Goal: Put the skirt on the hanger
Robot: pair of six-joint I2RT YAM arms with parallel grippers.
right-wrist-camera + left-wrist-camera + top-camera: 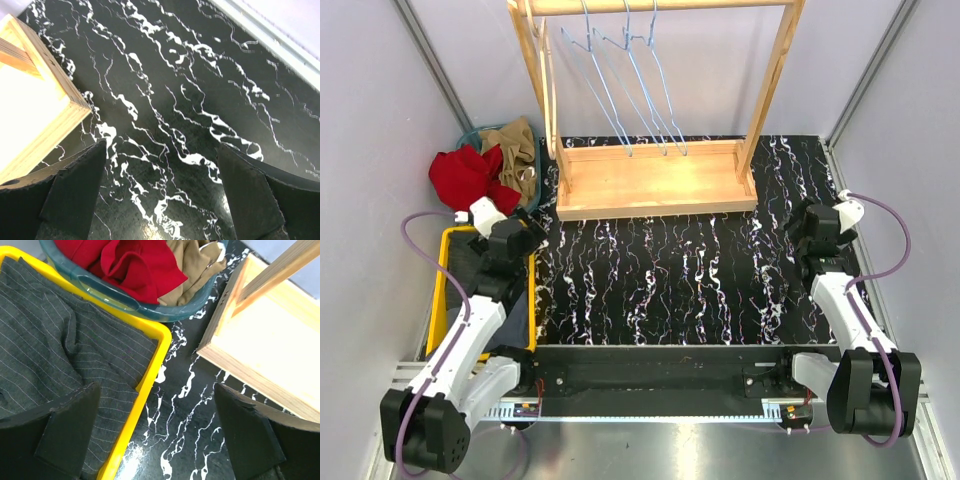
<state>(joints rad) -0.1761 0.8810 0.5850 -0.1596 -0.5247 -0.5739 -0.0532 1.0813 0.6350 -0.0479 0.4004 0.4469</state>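
The red cloth's near edge (499,195) (141,291) lies at the teal basket's rim, farther out than my left gripper and to its left in the top view. I will reach there, lower and close.
A dark grey pinstriped skirt (55,355) lies crumpled in a yellow bin (150,365) at the left of the table; in the top view the bin (445,275) is partly hidden by my left arm. Three thin wire hangers (630,90) hang from the wooden rack's top bar at the back. My left gripper (160,432) is open and empty above the bin's right rim and the table; it also shows in the top view (520,235). My right gripper (162,195) is open and empty above the bare table at the right (810,228).
A wooden clothes rack with a flat base (655,180) stands at the back centre. A teal basket (165,310) with red (130,262) and tan (195,265) clothes sits behind the yellow bin. The black marbled tabletop (680,280) spreads between the arms. Grey walls close both sides.
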